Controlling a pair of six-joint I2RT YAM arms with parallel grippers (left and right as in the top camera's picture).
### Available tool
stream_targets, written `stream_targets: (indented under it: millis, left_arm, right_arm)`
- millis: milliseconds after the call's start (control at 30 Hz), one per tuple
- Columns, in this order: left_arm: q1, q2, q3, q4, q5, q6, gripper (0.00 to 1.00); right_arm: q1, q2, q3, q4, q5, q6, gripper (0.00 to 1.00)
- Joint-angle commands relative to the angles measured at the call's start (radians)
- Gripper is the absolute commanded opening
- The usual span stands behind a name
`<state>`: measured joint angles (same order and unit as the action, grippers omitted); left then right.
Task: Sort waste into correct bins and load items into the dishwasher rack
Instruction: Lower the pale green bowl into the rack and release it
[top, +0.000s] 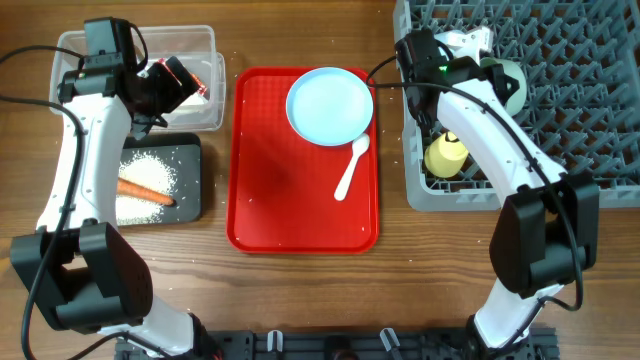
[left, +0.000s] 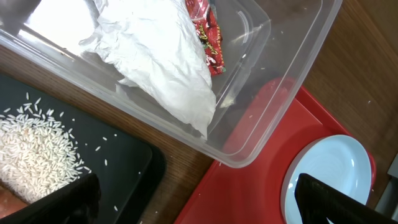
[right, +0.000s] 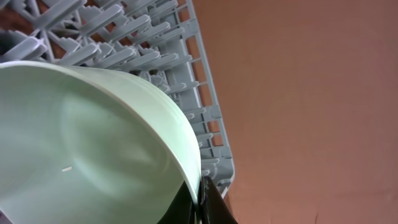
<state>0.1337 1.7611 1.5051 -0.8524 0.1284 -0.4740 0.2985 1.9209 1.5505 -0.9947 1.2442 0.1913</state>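
Observation:
The pegs are below my right gripper, so next it will lower the tipped pale green bowl among the grey rack's wires beside the yellow cup (top: 446, 156) and let go of the bowl's rim.
My left gripper (top: 168, 92) (left: 196, 190) is open and empty, hovering at the near right corner of the clear tub (top: 205, 45) (left: 280, 93). The crumpled white napkin (left: 161, 62) and the red wrapper (top: 188, 76) (left: 208, 34) lie in the tub. The black tray (top: 190, 150) (left: 124, 155) holds rice (top: 150, 170) (left: 31, 149) and the carrot (top: 145, 191). My right gripper (top: 478, 62) (right: 200, 202) is shut on the rim of the pale green bowl (top: 508, 82) (right: 81, 155), over the grey rack (top: 560, 100) (right: 155, 56). The yellow cup (top: 446, 156) sits in the rack. The light blue bowl and the nut scrap are not visible.
A flat red tray (top: 270, 200) (left: 249, 174) in the middle holds the pale blue plate (top: 330, 105) (left: 329, 168) and the white spoon (top: 350, 170). A few rice grains lie scattered on the black tray around the pile.

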Motion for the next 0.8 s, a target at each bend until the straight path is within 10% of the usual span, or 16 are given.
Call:
stream_targets:
  millis: [0, 767]
  left_arm:
    - [0.002, -0.013, 0.014, 0.000, 0.008, -0.009, 1.00]
    - [0.002, -0.013, 0.014, 0.000, 0.008, -0.009, 1.00]
  right_arm:
    - [0.002, 0.021, -0.006, -0.002, -0.014, -0.009, 0.04]
    - [-0.050, 0.021, -0.006, -0.045, -0.339, -0.066, 0.04]
